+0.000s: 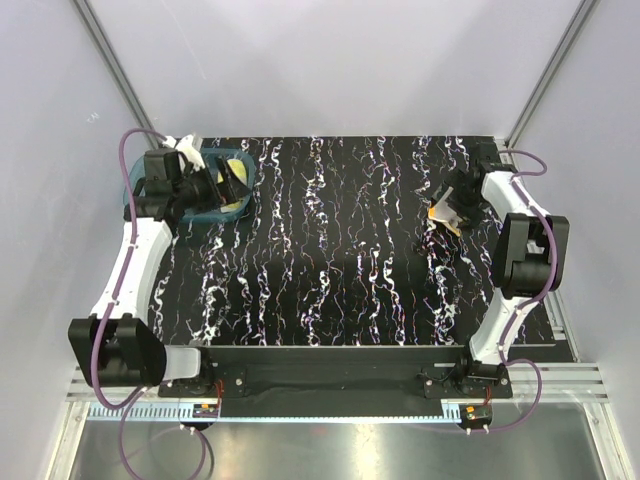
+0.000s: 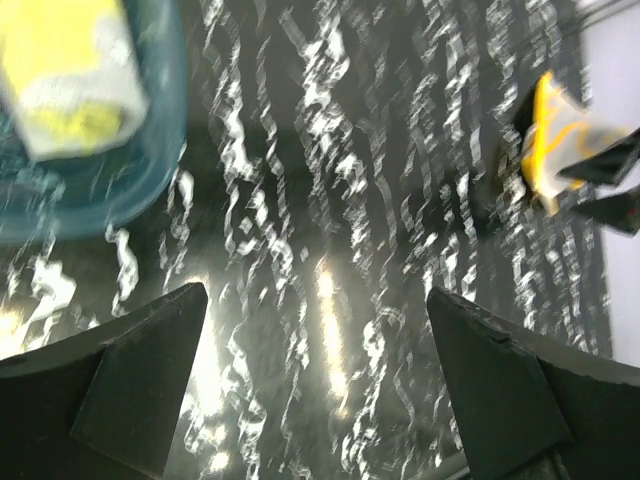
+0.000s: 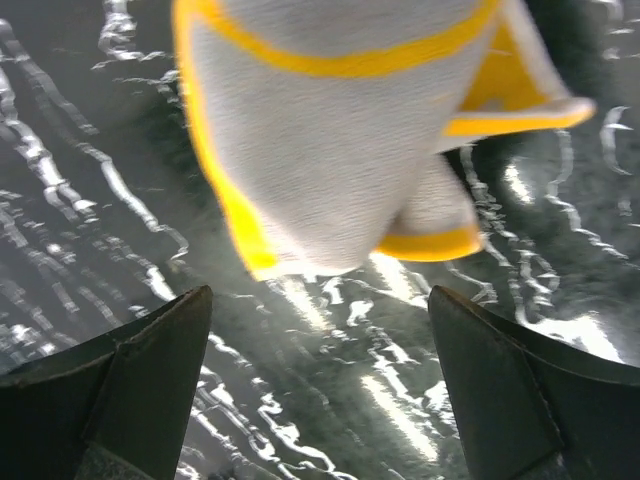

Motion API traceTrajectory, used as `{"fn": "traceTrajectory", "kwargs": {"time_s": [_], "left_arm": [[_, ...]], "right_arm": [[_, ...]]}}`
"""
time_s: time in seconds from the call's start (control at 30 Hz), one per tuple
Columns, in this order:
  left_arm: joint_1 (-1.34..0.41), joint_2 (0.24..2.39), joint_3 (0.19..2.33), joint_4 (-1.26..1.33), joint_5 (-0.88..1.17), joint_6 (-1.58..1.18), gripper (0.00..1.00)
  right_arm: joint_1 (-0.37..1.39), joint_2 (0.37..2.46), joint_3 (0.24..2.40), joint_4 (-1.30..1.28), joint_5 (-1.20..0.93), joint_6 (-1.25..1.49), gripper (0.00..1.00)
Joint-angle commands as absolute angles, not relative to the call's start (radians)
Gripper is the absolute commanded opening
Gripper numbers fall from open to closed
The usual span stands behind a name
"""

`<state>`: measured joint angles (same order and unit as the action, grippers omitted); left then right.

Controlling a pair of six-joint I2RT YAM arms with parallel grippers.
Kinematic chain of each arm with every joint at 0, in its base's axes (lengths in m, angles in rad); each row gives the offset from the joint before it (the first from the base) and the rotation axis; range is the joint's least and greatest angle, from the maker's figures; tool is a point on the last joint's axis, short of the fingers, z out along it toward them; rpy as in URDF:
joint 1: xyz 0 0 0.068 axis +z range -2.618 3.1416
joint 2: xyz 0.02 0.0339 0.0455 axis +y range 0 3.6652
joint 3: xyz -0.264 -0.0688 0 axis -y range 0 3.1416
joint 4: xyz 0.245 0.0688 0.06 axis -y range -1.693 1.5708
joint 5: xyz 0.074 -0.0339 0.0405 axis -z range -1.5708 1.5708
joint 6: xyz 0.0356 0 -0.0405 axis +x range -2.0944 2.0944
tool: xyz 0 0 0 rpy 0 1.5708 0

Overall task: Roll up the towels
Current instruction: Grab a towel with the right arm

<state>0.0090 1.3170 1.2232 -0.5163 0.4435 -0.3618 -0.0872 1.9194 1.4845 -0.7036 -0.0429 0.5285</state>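
My right gripper will next move down and to the left in the top view, onto the lifted corner of the orange towel. That corner is below the gripper on that side and points toward its fingers.
The pale yellow towel point(image 2: 70, 80), folded with a grey-beige side, lies inside the teal basin point(image 2: 165, 150); in the top view it point(image 1: 236, 204) shows under my left gripper point(image 1: 225, 185). My left gripper point(image 2: 315, 292) is open and empty above the basin's edge. The orange towel point(image 3: 340, 130), grey-beige with orange borders, lies crumpled on the black marbled table at the far right point(image 1: 440, 214). My right gripper point(image 3: 318, 293) is open and empty, its fingertips just short of that towel; in the top view it point(image 1: 450, 206) hangs right beside it. The orange towel also shows in the left wrist view point(image 2: 555, 140).
The teal basin point(image 1: 238, 158) stands at the table's far left corner. Grey walls and metal frame posts point(image 1: 110, 60) enclose the table. The table's right edge point(image 1: 560, 300) runs beside the right arm.
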Motion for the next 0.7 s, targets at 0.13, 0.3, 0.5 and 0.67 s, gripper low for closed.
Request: {"fn": "traceTrajectory", "kwargs": {"time_s": [0.13, 0.3, 0.5, 0.67], "left_arm": [[0.017, 1.186, 1.157, -0.568, 0.402, -0.244, 0.99], [0.017, 1.149, 1.074, -0.496, 0.393, -0.255, 0.99], [0.015, 1.135, 1.031, -0.476, 0.391, -0.256, 0.99], [0.017, 1.135, 1.022, -0.466, 0.409, -0.265, 0.99]], "right_arm": [[-0.081, 1.875, 1.434, -0.626, -0.167, 0.593, 0.95], [-0.066, 1.881, 1.344, -0.517, -0.259, 0.676, 0.95], [-0.032, 1.881, 1.289, -0.411, -0.235, 0.773, 0.9], [-0.032, 1.855, 1.266, -0.364, -0.135, 0.815, 0.74]]}}
